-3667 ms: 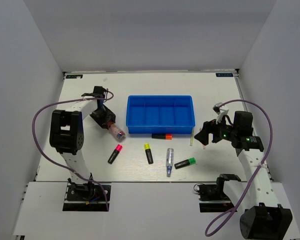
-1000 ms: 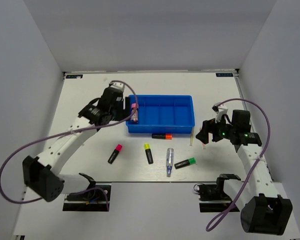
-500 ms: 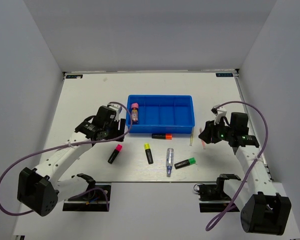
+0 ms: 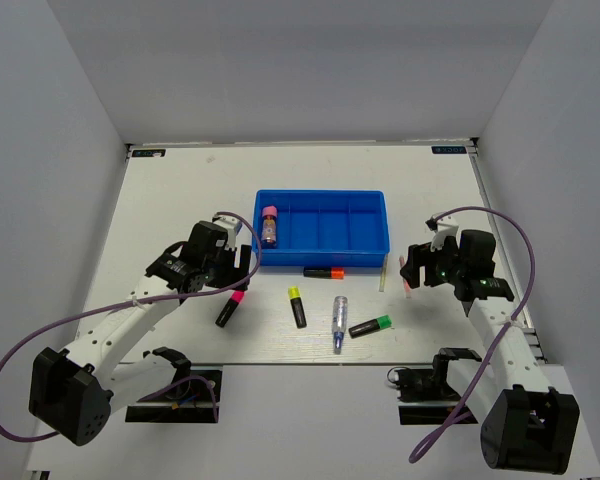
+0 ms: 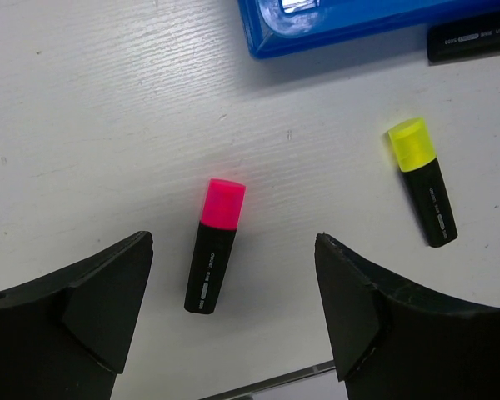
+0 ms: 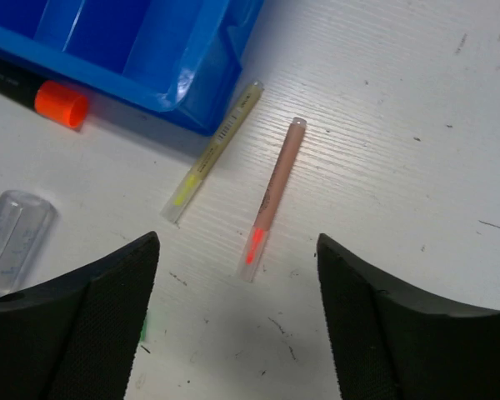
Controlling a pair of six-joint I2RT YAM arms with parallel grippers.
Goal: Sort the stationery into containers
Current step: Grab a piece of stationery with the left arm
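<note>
Next, my left gripper comes down with its fingers apart and closes around the pink highlighter's cap point(image 4: 238, 296) point(image 5: 223, 206), since that cap lies below it, between my fingers.
The blue tray point(image 4: 320, 213) lies mid-table with the pink-capped glue stick point(image 4: 269, 226) in its leftmost compartment. My left gripper point(image 4: 240, 278) is open and empty above the pink highlighter point(image 4: 228, 308), which lies between the fingers in the left wrist view point(image 5: 215, 246). My right gripper point(image 4: 409, 265) is open and empty over the thin pink stick point(image 6: 273, 196); the pale-yellow stick point(image 6: 212, 152) lies beside it by the tray corner point(image 6: 208, 75). The orange highlighter point(image 4: 323, 272), yellow highlighter point(image 4: 297, 306), clear blue-tipped pen point(image 4: 338, 322) and green highlighter point(image 4: 371, 325) lie on the table in front of the tray.
White walls enclose the table on three sides. The tray's near wall point(image 5: 350, 21) is just beyond the left gripper point(image 5: 233, 308). Purple cables loop from both arms.
My left gripper let go of the glue stick in the tray's left compartment and has drawn back toward me over the pink highlighter. My right gripper has shifted slightly over the pink stick.
</note>
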